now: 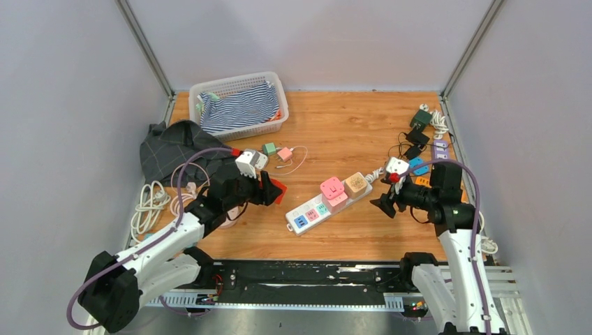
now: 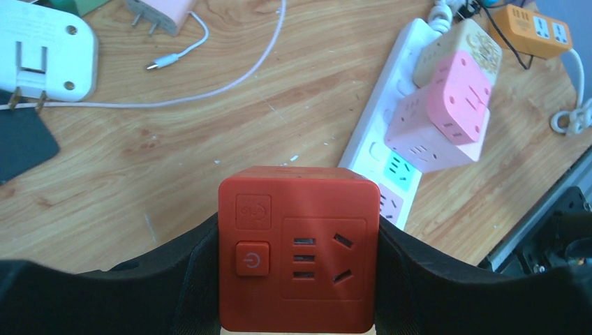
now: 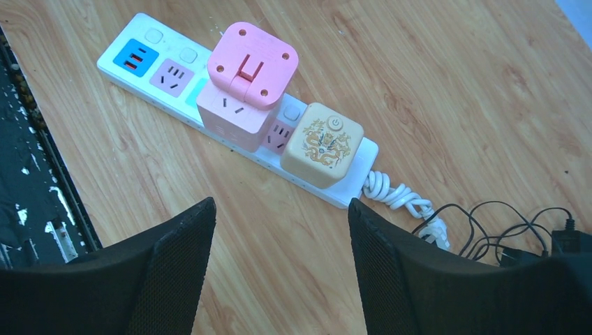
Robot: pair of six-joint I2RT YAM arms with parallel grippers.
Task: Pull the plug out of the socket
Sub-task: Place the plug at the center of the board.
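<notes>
The wood by the dark cloth's corner point(image 2: 64, 162) is empty, so the left gripper will next carry the red cube plug point(image 2: 299, 250) outward and down to that spot and release it.
A white power strip point(image 1: 301, 215) lies at the table's middle, also in the right wrist view point(image 3: 132, 77) and the left wrist view point(image 2: 377, 132). A pink cube plug point(image 1: 334, 190) point(image 3: 244, 84) and a beige cube plug point(image 1: 356, 183) point(image 3: 322, 145) sit in it. My left gripper point(image 1: 274, 190) is shut on a red cube plug point(image 2: 299, 250), held above the wood left of the strip. My right gripper point(image 1: 386, 205) point(image 3: 279, 209) is open and empty, just right of the strip's cord end.
A white basket point(image 1: 276, 84) with striped cloth stands at the back left. A dark cloth point(image 1: 174, 146) and white cable coil point(image 1: 145, 206) lie left. Small chargers point(image 1: 278, 151) with a white cord sit mid-table. Black adapters and cables point(image 1: 419, 132) lie at the right.
</notes>
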